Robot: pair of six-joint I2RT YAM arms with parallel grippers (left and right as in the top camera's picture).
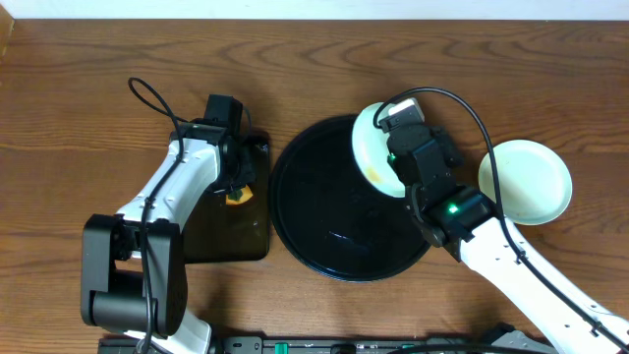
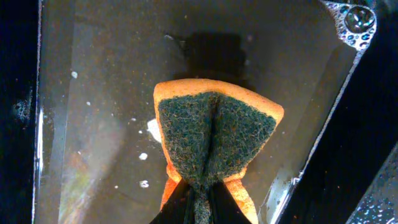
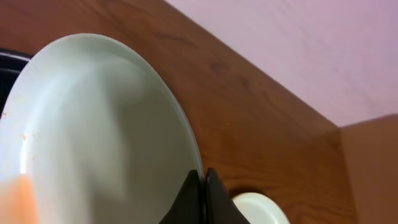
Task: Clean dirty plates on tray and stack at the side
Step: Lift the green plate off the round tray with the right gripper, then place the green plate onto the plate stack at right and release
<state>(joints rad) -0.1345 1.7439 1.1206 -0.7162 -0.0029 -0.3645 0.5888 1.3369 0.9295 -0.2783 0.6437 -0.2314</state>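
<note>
My right gripper moves its plate off the round tray and over the other pale plate (image 1: 526,182) (image 3: 260,209) next, then lowers it, tilting it flat.
My right gripper (image 1: 395,128) is shut on the rim of a pale mint plate (image 1: 371,147). It holds the plate tilted on edge over the back right rim of the round black tray (image 1: 295,211). In the right wrist view the jaws (image 3: 204,179) pinch the plate (image 3: 93,124), which has an orange-brown smear at its lower left. Another pale plate (image 1: 526,182) lies on the table to the right; it also shows in the right wrist view (image 3: 258,210). My left gripper (image 2: 200,202) is shut on an orange sponge (image 2: 211,134) with a green scouring face. No yellow plate is in view.
The left gripper (image 1: 236,185) and sponge (image 1: 237,198) hang over a small black rectangular tray (image 1: 221,241) left of the round tray. That small tray holds shallow water (image 2: 93,93) with foam in its corner (image 2: 354,25). A wall runs along the table's far edge.
</note>
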